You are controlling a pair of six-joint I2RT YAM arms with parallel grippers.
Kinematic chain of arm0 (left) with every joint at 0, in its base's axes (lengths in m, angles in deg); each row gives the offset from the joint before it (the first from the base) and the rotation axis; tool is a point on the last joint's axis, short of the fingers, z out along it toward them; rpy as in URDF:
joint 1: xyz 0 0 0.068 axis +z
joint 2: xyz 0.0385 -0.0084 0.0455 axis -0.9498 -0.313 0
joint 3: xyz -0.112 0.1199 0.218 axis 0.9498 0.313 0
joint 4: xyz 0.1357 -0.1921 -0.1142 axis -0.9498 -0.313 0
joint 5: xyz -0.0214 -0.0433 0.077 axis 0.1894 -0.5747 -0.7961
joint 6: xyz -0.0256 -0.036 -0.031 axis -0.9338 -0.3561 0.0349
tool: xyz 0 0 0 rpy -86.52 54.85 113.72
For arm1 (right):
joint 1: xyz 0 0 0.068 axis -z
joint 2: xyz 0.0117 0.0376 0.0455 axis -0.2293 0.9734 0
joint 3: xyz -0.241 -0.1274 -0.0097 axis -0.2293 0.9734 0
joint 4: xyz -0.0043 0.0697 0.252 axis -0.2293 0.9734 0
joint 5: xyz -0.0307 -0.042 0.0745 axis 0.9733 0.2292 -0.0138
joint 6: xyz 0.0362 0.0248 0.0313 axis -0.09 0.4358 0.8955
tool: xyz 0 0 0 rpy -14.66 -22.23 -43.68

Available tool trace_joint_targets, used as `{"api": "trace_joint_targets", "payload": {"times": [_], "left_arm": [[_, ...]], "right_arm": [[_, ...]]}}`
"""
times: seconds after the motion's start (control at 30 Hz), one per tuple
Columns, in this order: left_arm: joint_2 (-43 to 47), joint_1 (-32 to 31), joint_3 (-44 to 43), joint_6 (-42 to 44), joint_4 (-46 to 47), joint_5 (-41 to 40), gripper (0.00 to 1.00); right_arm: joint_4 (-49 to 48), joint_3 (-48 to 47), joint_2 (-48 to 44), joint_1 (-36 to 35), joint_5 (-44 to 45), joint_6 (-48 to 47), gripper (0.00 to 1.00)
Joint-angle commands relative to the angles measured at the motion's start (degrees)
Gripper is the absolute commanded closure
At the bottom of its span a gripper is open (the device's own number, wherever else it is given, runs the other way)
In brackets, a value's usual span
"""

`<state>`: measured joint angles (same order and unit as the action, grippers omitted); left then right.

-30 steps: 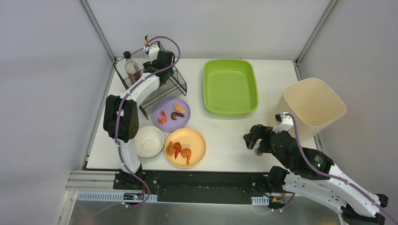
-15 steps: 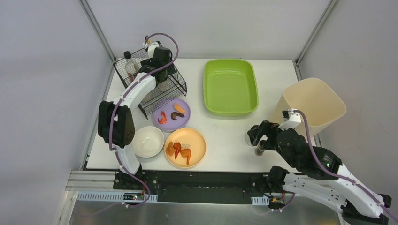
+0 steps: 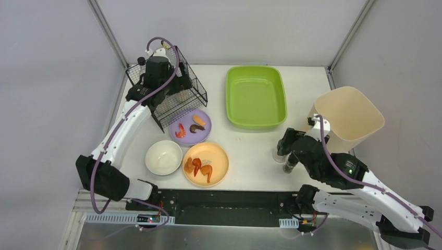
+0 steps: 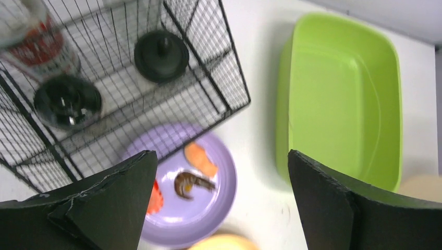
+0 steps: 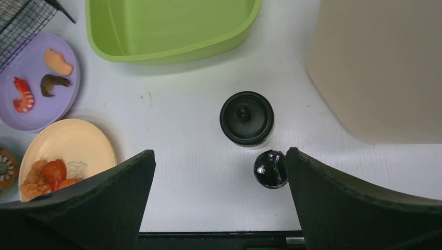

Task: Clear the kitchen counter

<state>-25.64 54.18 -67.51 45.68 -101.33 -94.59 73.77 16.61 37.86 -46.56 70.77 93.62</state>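
Observation:
My right gripper should move outward and lower its open fingers around the black-lidded jar [image 5: 246,119], since the jar stands below and outward of the gripper.
The kitchen counter [image 3: 245,151] is a white tabletop. My left gripper [image 4: 221,159] hangs open and empty above the black wire basket [image 3: 183,99] at the back left, with a purple plate [image 4: 219,208] of shrimp pieces below its fingers. In the basket stand a red-labelled bottle [image 4: 36,47] and two black-lidded containers [image 4: 161,48]. My right gripper [image 5: 219,153] is open over the counter's right front. A black-lidded jar [image 5: 246,119] stands just ahead of it. A small black ball-topped shaker [image 5: 270,169] sits close beside its right finger.
A lime-green tray [image 3: 255,96] lies at the back centre and a tall beige bin [image 3: 346,117] stands at the right edge. A white bowl [image 3: 163,157] and an orange plate [image 3: 205,164] with food sit at the front left, near the purple plate [image 3: 190,126].
My left gripper opened wide and rose above the basket as the arm swung left. The right gripper stayed open and shifted slightly right, over the jar and shaker.

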Motion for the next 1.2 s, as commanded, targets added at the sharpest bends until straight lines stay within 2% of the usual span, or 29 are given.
{"api": "trace_joint_targets", "payload": {"times": [0.0,0.13,0.3,0.4,0.6,0.83,1.17], "left_arm": [[7.72,-0.27,7.36,-0.81,-4.45,7.45,0.01],[15.49,-0.17,12.84,-0.1,-7.79,11.41,0.01],[24.81,-0.22,17.45,2.28,-12.39,14.71,0.01],[31.07,-0.25,20.57,3.75,-13.49,16.47,0.01],[43.05,-0.19,27.59,6.39,-13.69,21.85,0.01],[52.4,-0.21,34.23,6.96,-13.59,21.62,0.01],[54.57,-0.17,36.43,6.68,-13.04,20.97,0.01]], "right_arm": [[-0.25,-1.9,4.87,1.86,3.13,-0.29,0.01],[-4.51,-1.04,8.03,7.55,-1.78,-3.61,0.01],[-10.76,2.67,9.25,17.45,-11.9,-6.95,0.01],[-12.79,4.28,10.91,20.55,-14.87,-7.86,0.01],[-16.15,7.16,13.49,22.93,-17.96,-8.44,0.01],[-18.76,10.77,16.16,25.02,-19.32,-7.64,0.01],[-18.67,11.56,19.2,26.09,-17.9,-4.93,0.01]]}}
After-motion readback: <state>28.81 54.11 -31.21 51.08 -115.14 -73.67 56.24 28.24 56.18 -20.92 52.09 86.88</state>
